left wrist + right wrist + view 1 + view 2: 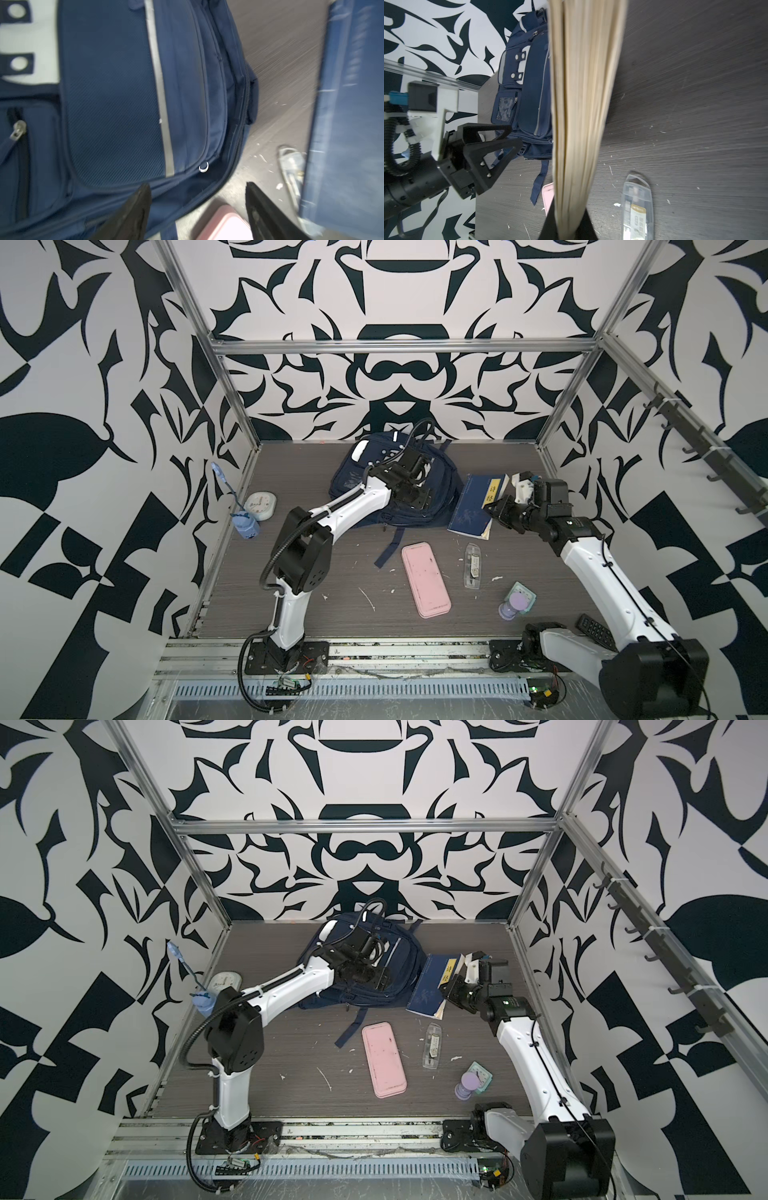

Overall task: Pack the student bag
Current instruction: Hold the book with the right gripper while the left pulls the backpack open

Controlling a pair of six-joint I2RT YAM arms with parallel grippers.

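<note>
My left gripper lowers next to close on the piped fold [206, 146] beside the bag's white strip, as that fold lies below, its edge between the open fingers.
The student bag [361, 485] [401, 969], a navy backpack with white strips, lies flat at the back middle of the table. My left gripper [417, 499] [380, 979] [197, 185] hangs open over the bag's near right edge, beside its zip [242, 126], and holds nothing. One of its fingers is over the fabric and the other over the table. My right gripper [492, 512] [446, 990] [569, 205] is shut on a blue book [473, 506] [430, 986] to the right of the bag. The book's cream pages [583, 104] fan out from the jaws.
A pink case [426, 578] [383, 1058] lies in front of the bag, with a clear plastic pack [472, 566] [636, 207] to its right. A purple bottle [512, 605] and a black remote [594, 628] sit front right. A white clock [259, 506] is by the left wall.
</note>
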